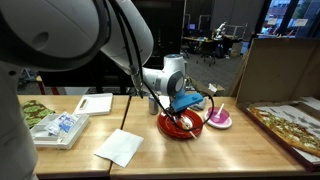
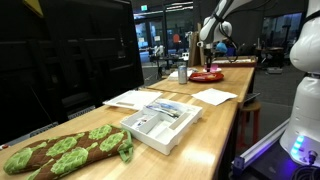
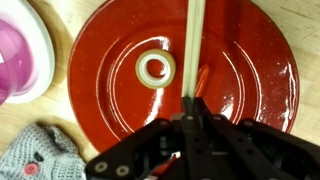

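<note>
The utensil (image 3: pixel 194 45) goes with my gripper onto the open wood toward the cardboard box next.
My gripper (image 3: pixel 193 108) is shut on a pale, thin stick-like utensil (image 3: pixel 194 45) that reaches up across a red plate (image 3: pixel 240 60). A small pale ring (image 3: pixel 156 69) lies at the plate's centre, just left of the utensil. In an exterior view the gripper (image 1: pixel 181 108) hovers over the red plate (image 1: pixel 182 127) on the wooden table. In the other exterior view the arm (image 2: pixel 210 30) stands over the red plate (image 2: pixel 207 76) at the far end of the table.
A pink and white bowl (image 3: pixel 22 50) sits left of the plate, also seen in an exterior view (image 1: pixel 219 118). A grey knitted cloth (image 3: pixel 40 155) lies below it. A white napkin (image 1: pixel 120 147), a tray (image 1: pixel 58 128) and a cardboard box (image 1: pixel 275 70) stand around.
</note>
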{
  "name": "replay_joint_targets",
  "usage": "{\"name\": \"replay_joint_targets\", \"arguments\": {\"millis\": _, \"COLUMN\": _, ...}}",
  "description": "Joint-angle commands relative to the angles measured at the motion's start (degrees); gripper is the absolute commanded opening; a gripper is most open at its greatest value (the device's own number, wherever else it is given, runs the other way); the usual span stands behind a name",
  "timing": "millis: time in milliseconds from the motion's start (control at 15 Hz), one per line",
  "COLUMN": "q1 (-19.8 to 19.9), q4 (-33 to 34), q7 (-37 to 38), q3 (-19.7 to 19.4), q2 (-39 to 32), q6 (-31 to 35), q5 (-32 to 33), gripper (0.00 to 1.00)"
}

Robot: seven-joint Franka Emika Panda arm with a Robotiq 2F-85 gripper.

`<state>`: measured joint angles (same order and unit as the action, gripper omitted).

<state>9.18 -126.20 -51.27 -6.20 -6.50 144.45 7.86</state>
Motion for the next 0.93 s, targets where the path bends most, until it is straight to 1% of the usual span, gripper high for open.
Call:
{"name": "replay_joint_targets", "arguments": {"millis": 0, "q1": 0.9, "q4": 0.7, "q7": 2.1, "q3": -0.9, "q2": 0.0, "q6": -0.1, "q5": -1.2, "gripper": 0.01}}
{"name": "replay_joint_targets", "arguments": {"millis": 200, "q1": 2.0, "q4": 1.5, "q7": 2.7, "q3": -1.8, "q2": -0.8, "q6": -0.2, "q5": -2.6, "gripper": 0.01}}
{"name": "replay_joint_targets", "arguments": {"millis": 600, "q1": 6.2, "q4": 2.1, "q7": 0.9, "q3": -3.8, "q2": -2.2, "q6": -0.2, "q5": -8.7, "gripper": 0.01}}
{"name": "replay_joint_targets", "arguments": {"millis": 867, "q1": 8.6, "q4": 2.0, "q7": 1.1, "q3": -5.1, "q2": -2.8, "q6": -0.3, "q5": -10.4, "gripper": 0.01}}
